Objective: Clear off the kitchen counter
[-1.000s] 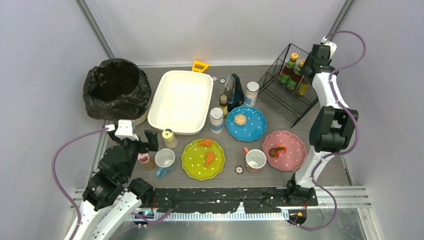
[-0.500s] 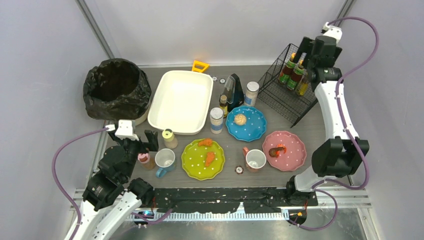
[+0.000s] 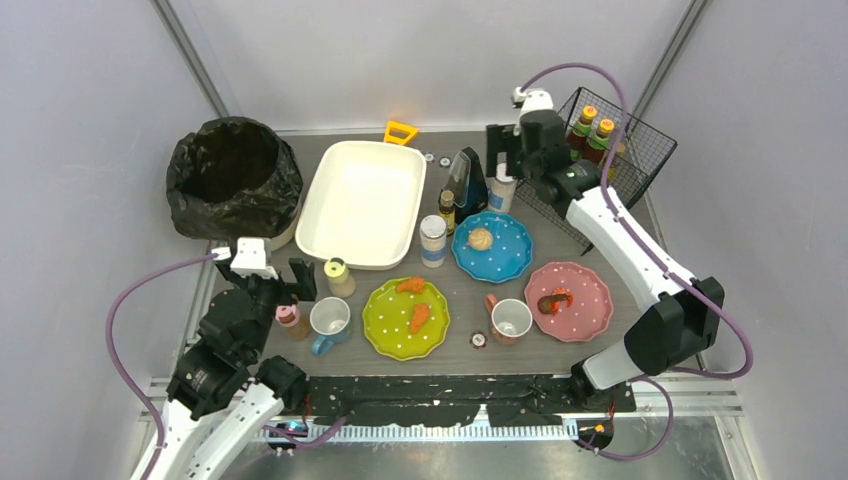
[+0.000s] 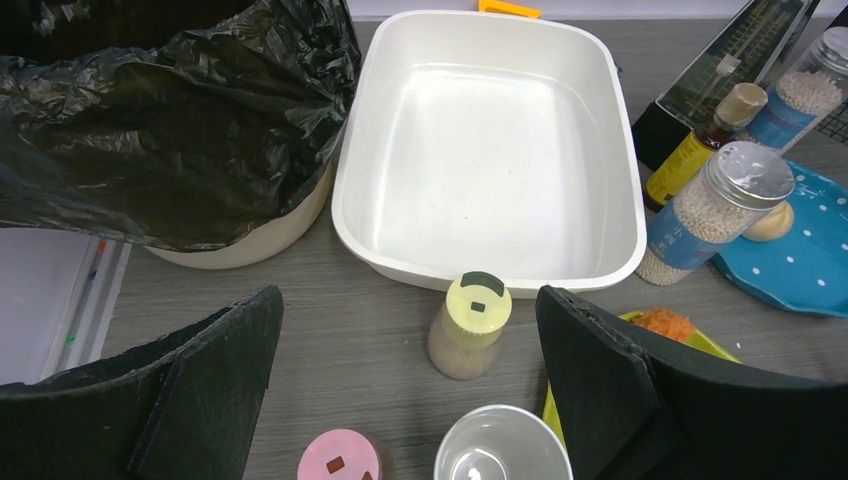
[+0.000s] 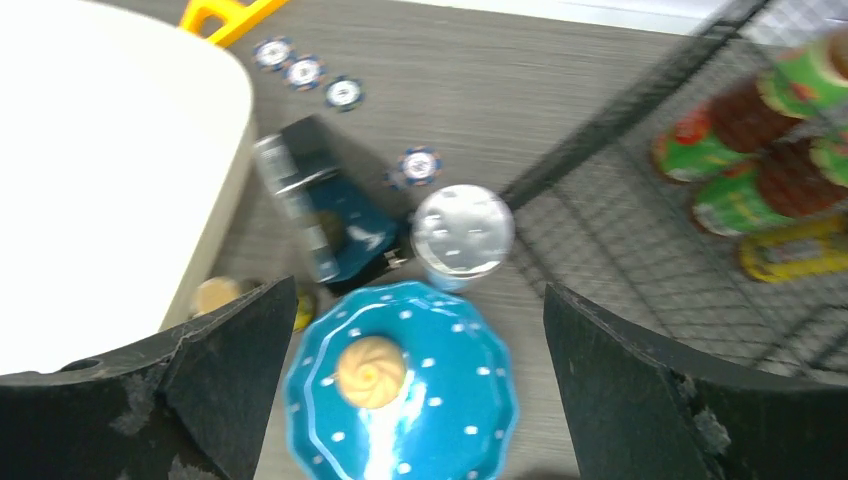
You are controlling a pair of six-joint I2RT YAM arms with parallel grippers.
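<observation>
I should next move my right gripper down and to the left in the top view, onto the small bottle's upright cap. The bottle stands below, beside the tub.
The kitchen counter holds a blue plate with a bun, a green plate, a pink plate, two mugs, shakers and jars. My right gripper hangs open above a silver-lidded jar and the blue plate, holding nothing. My left gripper stands open at the near left. The yellow-lidded shaker sits just beyond its fingers, with a pink-lidded shaker and a mug below them.
A white tub and a bin lined with a black bag stand at the back left. At the back right, a wire rack holds sauce bottles. A dark metronome and several chips lie behind the blue plate.
My right gripper opened at the wire rack, then its arm swung left to hang over the silver-lidded jar and blue plate. The left arm has not moved.
</observation>
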